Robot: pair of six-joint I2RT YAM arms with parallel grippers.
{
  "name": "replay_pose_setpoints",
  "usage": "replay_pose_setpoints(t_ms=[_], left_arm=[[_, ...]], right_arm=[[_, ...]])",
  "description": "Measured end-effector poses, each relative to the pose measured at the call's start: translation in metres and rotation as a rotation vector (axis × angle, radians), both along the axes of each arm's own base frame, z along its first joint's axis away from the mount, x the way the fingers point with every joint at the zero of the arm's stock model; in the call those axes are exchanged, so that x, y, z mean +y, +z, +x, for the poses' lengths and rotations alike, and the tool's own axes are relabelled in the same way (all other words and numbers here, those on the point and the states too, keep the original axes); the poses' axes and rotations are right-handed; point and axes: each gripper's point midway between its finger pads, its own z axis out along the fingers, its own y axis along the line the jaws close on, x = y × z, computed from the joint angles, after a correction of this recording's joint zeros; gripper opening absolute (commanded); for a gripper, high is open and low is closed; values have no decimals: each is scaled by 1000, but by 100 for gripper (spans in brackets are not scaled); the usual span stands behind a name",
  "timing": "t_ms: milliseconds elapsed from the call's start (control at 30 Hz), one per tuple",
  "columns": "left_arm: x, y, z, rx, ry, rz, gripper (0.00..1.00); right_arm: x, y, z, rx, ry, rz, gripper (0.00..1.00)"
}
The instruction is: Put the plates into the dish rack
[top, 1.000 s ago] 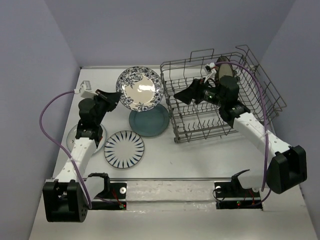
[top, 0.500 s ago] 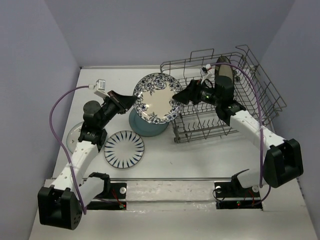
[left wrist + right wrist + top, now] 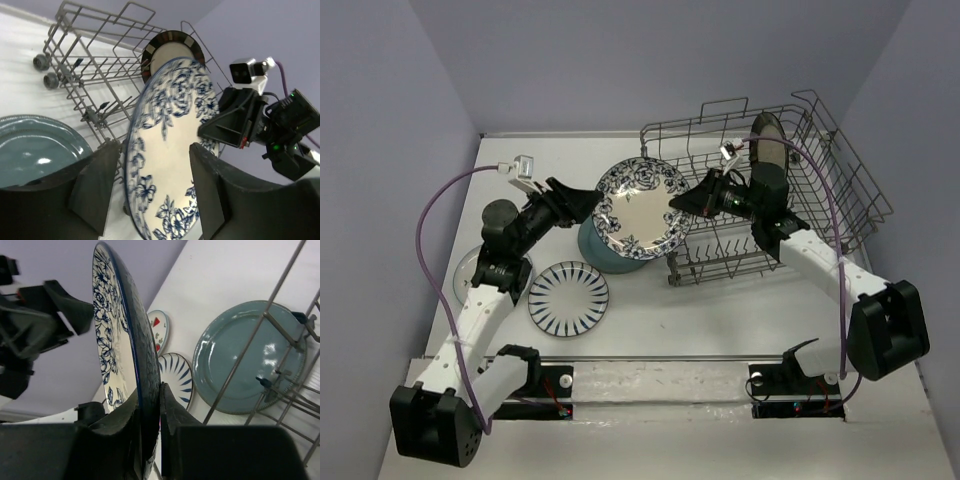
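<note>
The empty slots beside the tan plate (image 3: pixel 767 140) are outward of the right gripper, so next it needs to swing outward over the rack (image 3: pixel 820 180), turn, lower the blue-floral plate and release it.
The blue-floral plate (image 3: pixel 642 210) hangs upright in the air between both arms, just left of the dish rack (image 3: pixel 820 180). My right gripper (image 3: pixel 682 205) is shut on its right rim (image 3: pixel 112 325), fingers pinching the edge (image 3: pixel 150 395). My left gripper (image 3: pixel 588 205) stands open; its fingers straddle the plate's left rim (image 3: pixel 170 145) without touching it (image 3: pixel 152 165). A brown-rimmed tan plate (image 3: pixel 767 140) stands in the rack's back row. The teal plate (image 3: pixel 610 255), the striped plate (image 3: pixel 568 297) and the white plate with red marks (image 3: pixel 470 270) lie flat on the table.
The rack's wire wall and tines (image 3: pixel 95 60) sit close behind the held plate. The teal plate (image 3: pixel 240 360) lies right against the rack's left side. A purple cable loops off each arm.
The floral plate travelled right toward the rack, carried by my left gripper. My right gripper came to meet it and shut on its rim; my left gripper then opened.
</note>
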Motion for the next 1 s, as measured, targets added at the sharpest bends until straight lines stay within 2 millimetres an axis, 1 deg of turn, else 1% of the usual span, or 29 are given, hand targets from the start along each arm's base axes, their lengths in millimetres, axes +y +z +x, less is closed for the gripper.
replay_pose_setpoints(t_ms=[33, 67, 100, 133, 233, 267, 333, 367, 467, 500, 533, 567, 633, 700, 800, 867, 933, 1000], left_arm=[[1, 8, -2, -23, 0, 9, 86], [1, 20, -5, -55, -2, 22, 92], [2, 26, -7, -76, -1, 35, 96], [5, 42, -14, -130, 3, 58, 99], [13, 59, -30, -212, 23, 127, 99], [19, 59, -38, -236, 43, 168, 99], [24, 57, -43, -250, 66, 203, 99], [30, 56, -48, -269, 92, 225, 99], [42, 31, -53, -251, 145, 285, 99], [46, 22, -55, -237, 157, 306, 99], [47, 18, -57, -231, 160, 317, 99], [48, 14, -57, -223, 165, 332, 99], [48, 10, -57, -218, 162, 348, 99], [46, 8, -59, -218, 152, 360, 99], [43, 7, -62, -225, 139, 369, 99], [41, 8, -65, -232, 132, 371, 99], [40, 10, -68, -246, 129, 372, 99], [39, 12, -69, -254, 127, 371, 99]], right_arm=[[-2, -3, 0, 3, -14, -18, 7], [-5, -5, -1, 5, -31, -38, 7], [-8, -7, 0, 6, -46, -52, 7], [-14, -6, -1, 2, -71, -70, 7], [-36, 0, 6, -23, -149, -101, 7], [-46, 2, 10, -32, -182, -109, 7], [-65, 7, 19, -44, -243, -128, 7], [-82, 11, 29, -52, -299, -146, 7], [-117, 21, 53, -92, -446, -238, 7], [-132, 29, 64, -117, -513, -291, 7], [-141, 32, 69, -130, -553, -325, 7], [-154, 43, 79, -164, -620, -377, 7], [-173, 58, 92, -212, -712, -454, 7], [-194, 79, 108, -279, -811, -544, 7], [-212, 92, 122, -334, -883, -637, 7], [-223, 100, 134, -385, -909, -730, 7], [-230, 98, 146, -423, -918, -819, 7], [-237, 86, 154, -430, -911, -907, 7]])
